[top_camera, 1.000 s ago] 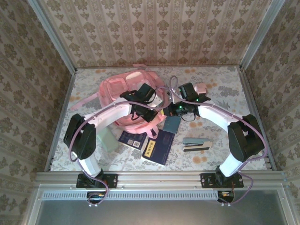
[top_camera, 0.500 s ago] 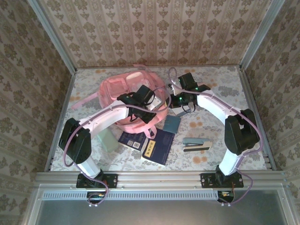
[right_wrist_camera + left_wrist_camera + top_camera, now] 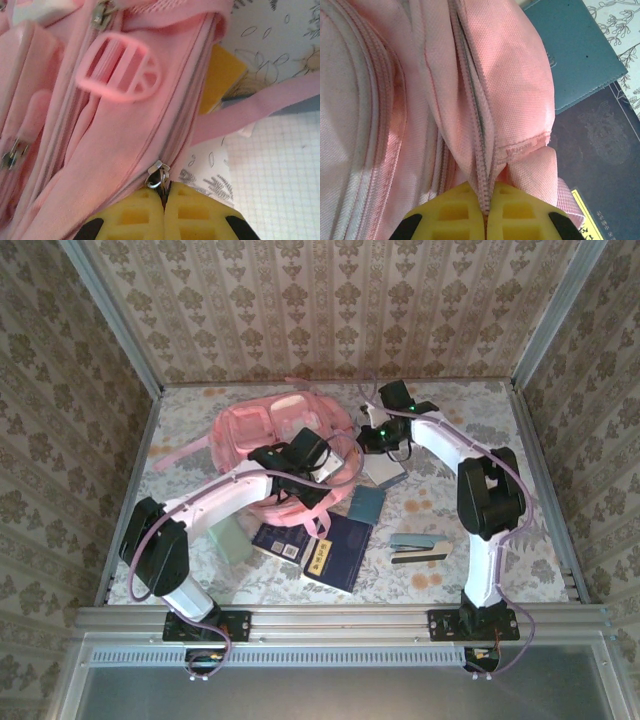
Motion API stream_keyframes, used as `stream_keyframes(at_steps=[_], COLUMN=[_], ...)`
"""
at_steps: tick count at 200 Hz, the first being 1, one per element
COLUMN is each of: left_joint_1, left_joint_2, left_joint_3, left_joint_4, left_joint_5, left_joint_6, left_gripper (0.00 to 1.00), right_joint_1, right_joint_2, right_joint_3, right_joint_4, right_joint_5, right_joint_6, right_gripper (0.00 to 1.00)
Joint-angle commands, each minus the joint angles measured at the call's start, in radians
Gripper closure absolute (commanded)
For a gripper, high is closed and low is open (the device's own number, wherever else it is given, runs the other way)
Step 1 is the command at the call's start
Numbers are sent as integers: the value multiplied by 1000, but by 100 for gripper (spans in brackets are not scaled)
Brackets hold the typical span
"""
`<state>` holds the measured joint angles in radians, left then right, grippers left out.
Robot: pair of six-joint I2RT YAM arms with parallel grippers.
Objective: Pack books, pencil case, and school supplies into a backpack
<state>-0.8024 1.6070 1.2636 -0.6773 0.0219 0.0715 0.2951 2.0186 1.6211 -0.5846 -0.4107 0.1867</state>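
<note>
My right gripper should drag outward along the backpack's far zipper seam point(image 3: 186, 102) and let go of the zipper pull point(image 3: 159, 175), since my left gripper holds the zipper seam at the backpack's near corner.
The pink backpack point(image 3: 262, 435) lies at the table's middle left. My left gripper point(image 3: 325, 468) is at its near right corner, shut on the zipper seam point(image 3: 481, 165) of the backpack point(image 3: 395, 100). My right gripper point(image 3: 362, 438) is at the bag's far right side, shut on the metal zipper pull point(image 3: 159, 175). Two navy books point(image 3: 338, 552) point(image 3: 283, 538) lie in front of the bag. A yellow book point(image 3: 220, 75) pokes out from under it. The green pencil case point(image 3: 232, 538), teal pad point(image 3: 367, 503), grey-white pad point(image 3: 385, 472) and stapler point(image 3: 420, 547) lie around it.
A pink strap point(image 3: 270, 107) trails off the bag across the grey-white pad point(image 3: 280, 170). Another strap point(image 3: 180, 453) runs left toward the frame rail. Wallpapered walls close in the table on three sides. Open cloth lies at the far right point(image 3: 480, 440).
My right gripper has moved away from me along the backpack's right side with the zipper pull, uncovering the grey-white pad. My left gripper has stayed clamped, shifting slightly.
</note>
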Motion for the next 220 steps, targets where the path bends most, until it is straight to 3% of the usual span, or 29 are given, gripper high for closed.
stream_keyframes(at_steps=[1,62,128,165,189,220], left_joint_1=[-24,-58,-67,-69,-65,-63], left_joint_2=[-64,-92,-111,-130,-164,-211], left_joint_3=[-24,-53,-86,-93,-101,-124], left_joint_4=[-91,-65,-49,-59,-76,-90], left_joint_5=[-8,-20,-16,-30,-43,-31], left_joint_6=[38,72,92,83,73,77], left_gripper=[100,100,100,100,100,100], right_joint_1=[-58,-89,-132,-159,-160,-160], right_joint_2=[75,231,299,321,348,375], right_joint_3=[109,283,366,380,417,450], right_joint_4=[14,21,95,184,191,185], right_joint_5=[99,58,13,-105,-208,-218], right_joint_6=[36,97,167,217,212,213], right_gripper=[94,89,87,83,87,90])
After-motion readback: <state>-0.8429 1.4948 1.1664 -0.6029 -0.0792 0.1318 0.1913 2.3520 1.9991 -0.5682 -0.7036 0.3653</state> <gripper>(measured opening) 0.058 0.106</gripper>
